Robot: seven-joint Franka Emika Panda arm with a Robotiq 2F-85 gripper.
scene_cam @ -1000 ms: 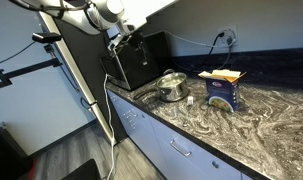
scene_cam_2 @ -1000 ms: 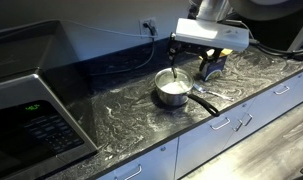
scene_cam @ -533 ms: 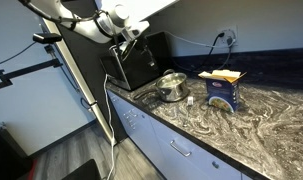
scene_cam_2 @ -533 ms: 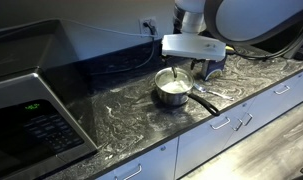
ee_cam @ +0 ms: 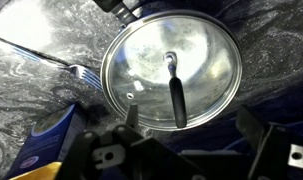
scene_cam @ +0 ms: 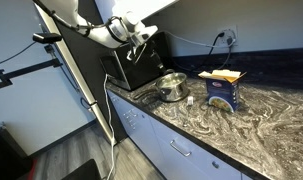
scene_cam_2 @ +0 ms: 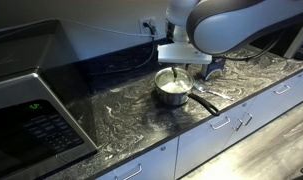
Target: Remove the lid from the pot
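Note:
I will lower my gripper over the dark end of the lid's bar handle and close its spread fingers there, as that handle is below the open gripper.
The pot (scene_cam: 172,88) is small, round, shiny steel and stands on the marbled counter; it also shows in an exterior view (scene_cam_2: 172,90) with its dark side handle (scene_cam_2: 203,102). The lid (ee_cam: 171,68), clear glass with a metal rim and a dark bar handle (ee_cam: 176,98), sits on the pot and fills the wrist view. My gripper (ee_cam: 191,125) hangs above the lid, open and empty, its fingers (ee_cam: 132,116) spread wider than the handle. In both exterior views the gripper (scene_cam: 149,42) (scene_cam_2: 179,66) is above the pot, apart from it.
A fork (ee_cam: 79,70) lies on the counter beside the pot. A blue and yellow box (scene_cam: 223,90) (ee_cam: 46,135) stands close by. A black microwave (scene_cam: 141,60) (scene_cam_2: 31,110) sits at the counter's end. A wall socket with a cable (scene_cam: 224,37) is behind.
My arm has swung over towards the pot and come lower above it. The lid still sits on the pot. The jaws have stayed open.

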